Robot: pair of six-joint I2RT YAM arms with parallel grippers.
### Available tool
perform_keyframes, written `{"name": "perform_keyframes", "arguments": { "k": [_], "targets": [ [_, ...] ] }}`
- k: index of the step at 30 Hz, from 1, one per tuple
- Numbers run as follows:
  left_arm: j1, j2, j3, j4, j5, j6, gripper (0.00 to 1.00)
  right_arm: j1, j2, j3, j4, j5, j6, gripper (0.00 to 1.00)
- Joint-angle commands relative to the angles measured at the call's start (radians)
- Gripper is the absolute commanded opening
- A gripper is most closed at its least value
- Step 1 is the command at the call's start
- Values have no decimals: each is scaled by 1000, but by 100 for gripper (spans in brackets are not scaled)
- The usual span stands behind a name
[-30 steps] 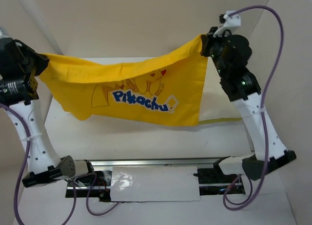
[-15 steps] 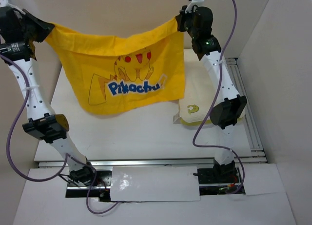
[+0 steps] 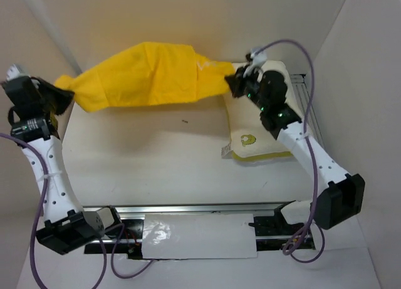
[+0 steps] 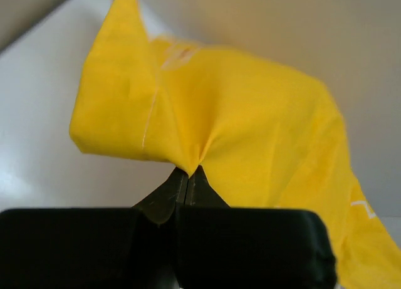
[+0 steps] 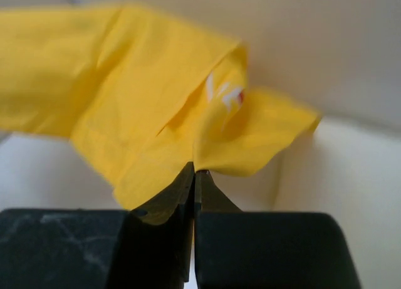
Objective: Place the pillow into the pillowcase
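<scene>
Bare tabletop is below my left gripper and back toward the base. My left gripper needs to pull the pillowcase corner back, lower it onto the clear spot and let go.
The yellow pillowcase (image 3: 150, 76) stretches low across the back of the table between both grippers, print side hidden. My left gripper (image 3: 61, 96) is shut on its left corner; in the left wrist view (image 4: 188, 170) the fabric (image 4: 238, 113) bunches at the closed tips. My right gripper (image 3: 230, 83) is shut on its right corner; in the right wrist view (image 5: 195, 170) the cloth (image 5: 144, 94) fans out from the tips. The cream-white pillow (image 3: 260, 129) lies at the right under the right arm, its yellow emblem (image 3: 247, 138) facing up.
Beige walls close in the table (image 3: 156, 157) at the back, left and right. A metal rail (image 3: 194, 209) and a white sheet (image 3: 197, 236) run along the near edge between the arm bases.
Both grippers have come down from high up, bringing the pillowcase from hanging spread with its print showing to billowing in the air over the back of the table. The right gripper now sits over the pillow's far end.
</scene>
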Motion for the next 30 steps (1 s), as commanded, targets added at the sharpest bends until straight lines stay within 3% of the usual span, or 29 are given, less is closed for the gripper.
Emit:
{"name": "perform_keyframes", "arguments": {
  "k": [1,3,8,11,12,13,14,15,16,17,20,25,30],
  "targets": [
    [10,-27,-292,-86,-136,-50,0,81,-40,-339,66,-68,73,7],
    [19,-37,-413,-107,-216,-60,0,142,-50,-470,11,-51,99,7],
    [39,25,-455,-206,-333,-71,0,246,-111,-629,-172,27,133,6],
    [60,70,-478,-252,-342,-88,14,280,-179,-709,-232,103,171,9],
    [60,84,-478,-265,-354,-115,25,291,-196,-721,-247,137,180,14],
    [71,96,-478,-266,-333,-116,53,291,-212,-732,-261,137,180,31],
    [83,96,-478,-256,-313,-106,71,291,-240,-732,-276,147,180,43],
    [83,96,-467,-247,-280,-97,90,300,-252,-732,-305,147,180,68],
    [83,96,-454,-247,-279,-97,100,309,-265,-717,-318,147,180,68],
    [83,96,-440,-247,-267,-97,100,309,-274,-704,-333,147,180,80],
    [83,53,-388,-256,-256,-86,100,318,-295,-635,-382,156,180,100],
    [68,-30,-396,-116,-48,2,100,328,-250,-530,-404,217,171,100],
    [-108,-77,-464,-29,-85,12,100,328,-132,-401,-393,318,208,100]
  ]
}}
